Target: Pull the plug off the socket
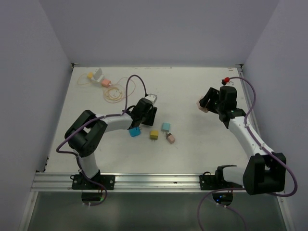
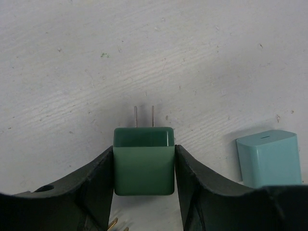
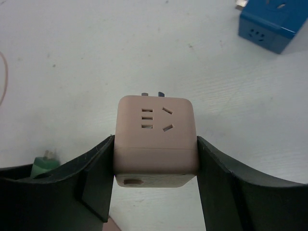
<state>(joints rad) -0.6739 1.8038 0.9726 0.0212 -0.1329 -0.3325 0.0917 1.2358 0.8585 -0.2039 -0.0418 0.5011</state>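
Note:
The right gripper moves down toward the right in the top view, onto bare table by the blue socket [image 3: 244, 90] next, because the plug is already apart.
In the left wrist view a dark green plug [image 2: 144, 163] sits squeezed between my left gripper's [image 2: 144, 169] two fingers. Its two bare metal prongs [image 2: 144, 117] point away over the table and are in nothing. My left gripper [image 1: 143, 113] is down at the table, mid-table. A pink cube socket [image 3: 156, 139] is clamped between the fingers of my right gripper [image 3: 156, 156], slotted face up. My right gripper [image 1: 206, 102] holds that socket [image 1: 202, 105] at the right of the table, well apart from the plug.
Under the left arm lie a blue cube [image 1: 134, 131], a yellow plug [image 1: 154, 134], a light teal cube [image 1: 165, 127] and a small pink plug [image 1: 170, 138]. A pink adapter [image 1: 105, 83] with a looped thin cable [image 1: 114, 94] lies at the far left. Walls enclose the table.

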